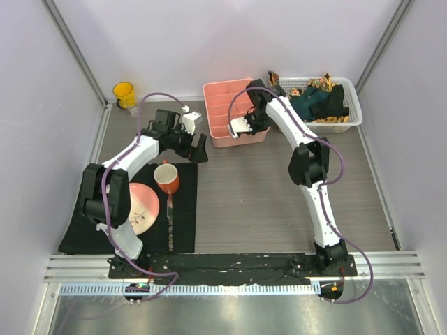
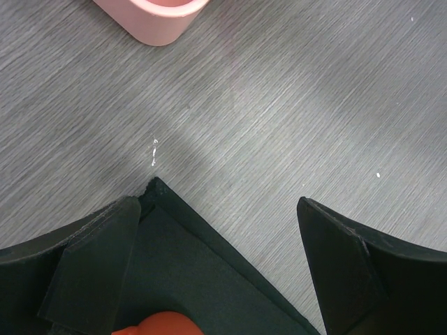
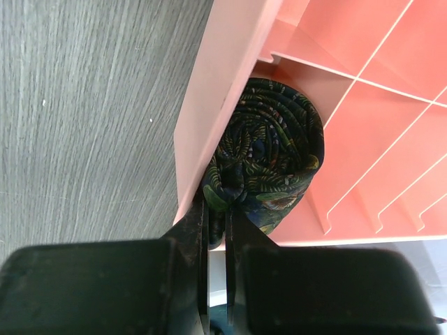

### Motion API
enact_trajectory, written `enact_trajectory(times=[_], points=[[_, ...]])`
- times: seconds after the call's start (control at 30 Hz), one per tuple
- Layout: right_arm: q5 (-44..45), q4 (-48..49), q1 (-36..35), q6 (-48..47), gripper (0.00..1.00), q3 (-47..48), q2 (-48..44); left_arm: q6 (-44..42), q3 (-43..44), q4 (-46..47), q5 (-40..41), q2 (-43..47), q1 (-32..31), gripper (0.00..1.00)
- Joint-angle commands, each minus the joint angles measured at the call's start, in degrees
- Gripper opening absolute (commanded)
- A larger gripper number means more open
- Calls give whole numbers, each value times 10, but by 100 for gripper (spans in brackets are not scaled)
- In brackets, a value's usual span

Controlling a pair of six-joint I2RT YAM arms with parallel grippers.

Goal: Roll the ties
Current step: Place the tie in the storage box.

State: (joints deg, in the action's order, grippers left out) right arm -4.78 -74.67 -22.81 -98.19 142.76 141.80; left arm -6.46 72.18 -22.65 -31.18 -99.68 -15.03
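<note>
My right gripper moves back toward my base next, pulling the tray along, and then releases the roll's edge, as the roll already sits in the tray's corner section.
A rolled dark tie (image 3: 274,150) with a green leaf pattern sits in a corner compartment of the pink divided tray (image 3: 218,77), against its wall. My right gripper (image 3: 216,204) is shut on the roll's edge, fabric pinched between the narrow jaws. From above, the right gripper (image 1: 242,125) reaches into the near end of the tray (image 1: 222,96). More ties (image 1: 318,103), teal, black and gold-brown, lie heaped in a white basket (image 1: 353,112) at the back right. My left gripper (image 2: 218,209) hangs open over the placemat's corner, holding nothing.
A black placemat (image 1: 183,209) at the left carries an orange mug (image 1: 166,179) and a pink plate (image 1: 143,208). The mug's rim (image 2: 157,325) shows just below my left fingers. A yellow cup (image 1: 124,93) stands at the back left.
</note>
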Motion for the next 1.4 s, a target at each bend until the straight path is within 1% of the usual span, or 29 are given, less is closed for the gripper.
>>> enact_trajectory(times=[0.0, 0.2, 0.3, 0.4, 0.47, 0.53, 0.6, 0.7, 0.73, 0.8, 0.83, 0.87, 0.9, 0.93, 1.03, 1.07, 1.17, 1.23, 1.27, 1.33, 1.37], points=[[6, -115, -7, -25, 1, -80, -32, -8, 2, 16, -21, 29, 3, 100], [4, -116, -18, -32, 1, -179, -114, -7, -5, 12, -28, 35, 3, 100], [-6, -116, -18, -40, 1, -214, -148, -7, -7, 8, -32, 41, 3, 100], [2, -115, -19, -37, 1, -224, -141, -7, -10, 8, -34, 41, 3, 100], [5, -116, -19, -7, 2, -207, -120, -7, -8, 5, -36, 39, 3, 100], [11, -115, -19, 6, 11, -178, -87, -8, -6, 4, -37, 35, 3, 100], [20, -115, -20, 19, 19, -152, -69, -7, -4, 3, -39, 32, 3, 100], [21, -115, -20, 17, 21, -129, -50, -7, -3, 2, -38, 31, 3, 100], [21, -115, -20, 14, 23, -127, -46, -8, -4, 3, -38, 30, 3, 100], [22, -115, -20, 19, 30, -113, -44, -7, -4, 3, -35, 30, 3, 100], [24, -115, -20, 23, 36, -107, -46, -7, -4, 3, -33, 30, 3, 100], [25, -115, -20, 28, 38, -99, -49, -7, -4, 4, -28, 32, 3, 100], [27, -115, -20, 31, 40, -99, -55, -5, -4, 6, -25, 33, 3, 100], [25, -115, -18, 33, 47, -100, -62, -5, -2, 10, -18, 36, 3, 100], [10, -114, -18, 37, 56, -110, -99, -7, 5, 14, -14, 41, 3, 100], [7, -111, -18, 39, 62, -114, -114, -9, 9, 14, -15, 42, 3, 100], [-8, -109, -18, 48, 69, -116, -137, -21, 24, 8, -14, 42, 3, 100], [-15, -103, -18, 55, 71, -120, -159, -29, 35, 3, -9, 41, 3, 100], [-21, -99, -18, 67, 74, -129, -168, -30, 38, 2, 1, 42, 3, 100], [-24, -80, -16, 80, 76, -145, -200, -38, 44, 4, 15, 47, 3, 100], [-31, -69, -15, 96, 77, -164, -214, -37, 45, 9, 40, 50, 3, 100]])
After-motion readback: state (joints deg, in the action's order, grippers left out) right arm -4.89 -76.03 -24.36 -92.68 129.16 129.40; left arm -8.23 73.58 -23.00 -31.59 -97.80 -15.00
